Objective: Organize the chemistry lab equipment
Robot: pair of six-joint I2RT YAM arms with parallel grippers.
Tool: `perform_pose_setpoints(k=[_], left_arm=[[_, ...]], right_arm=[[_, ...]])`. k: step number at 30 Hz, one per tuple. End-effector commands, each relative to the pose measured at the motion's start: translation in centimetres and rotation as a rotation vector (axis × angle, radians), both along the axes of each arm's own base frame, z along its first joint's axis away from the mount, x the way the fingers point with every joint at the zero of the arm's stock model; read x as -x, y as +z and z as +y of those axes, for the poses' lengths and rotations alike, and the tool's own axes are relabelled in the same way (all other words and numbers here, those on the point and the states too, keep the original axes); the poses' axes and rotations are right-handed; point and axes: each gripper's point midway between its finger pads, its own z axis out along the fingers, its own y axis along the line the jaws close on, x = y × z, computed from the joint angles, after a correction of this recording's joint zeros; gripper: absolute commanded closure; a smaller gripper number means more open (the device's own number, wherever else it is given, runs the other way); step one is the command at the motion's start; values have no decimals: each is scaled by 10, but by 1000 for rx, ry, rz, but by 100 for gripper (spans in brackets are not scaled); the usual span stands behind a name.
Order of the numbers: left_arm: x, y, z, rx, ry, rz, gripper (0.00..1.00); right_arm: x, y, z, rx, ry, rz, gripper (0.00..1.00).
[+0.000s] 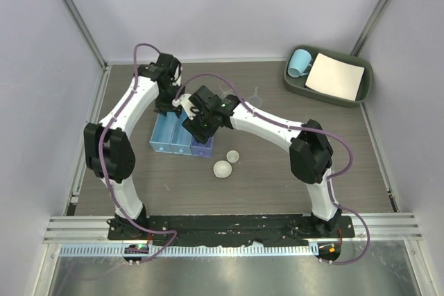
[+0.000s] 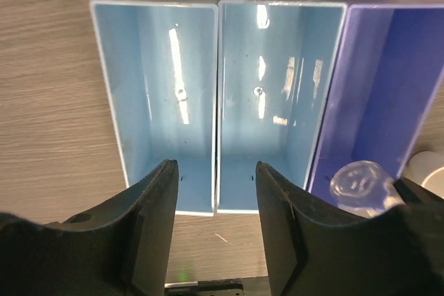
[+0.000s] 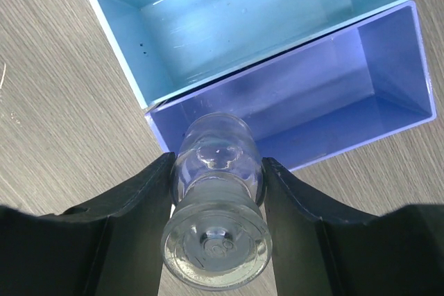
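Note:
I need to lower the clear bottle with my right gripper between the sides of the purple bin's near end and let go of it inside, because that end lies open below.
My right gripper is shut on a small clear glass bottle and holds it over the near end of the purple bin. In the top view the right gripper is above that purple bin. The bottle also shows in the left wrist view. My left gripper is open and empty above two light-blue bins, and it also shows in the top view. Two small white round dishes lie right of the bins. The blue-capped tubes and the tube rack are out of view.
A dark green tray at the far right corner holds a light-blue mug and a white paper sheet. The three bins stand side by side left of centre. A faint clear item lies behind the right arm.

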Motion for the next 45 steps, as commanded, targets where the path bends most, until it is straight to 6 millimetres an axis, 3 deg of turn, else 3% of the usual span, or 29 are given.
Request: perform_pose_setpoints(k=[1,12,21,31,41,45], left_arm=[[-6,51,9,1,41,-124,47],[-8,97,44,33,168,-273,42],[-6,95,58,23,219,-293,42],[6,109,52,113,249,-356,41],[33,111,28,274,203,-373,41],[46,116,27,290,185,-384,43]], right_arm=[[-9,1,10,-38,13,-31,63],[-14,-23,13,-17,9,-15,63],[-13,-25,11,-20,3,-21,63],[-15,-32,12,-14,7,-11,63],[-19,-51,7,39,-8,-8,59],[-18,-58,6,57,-7,0,58]])
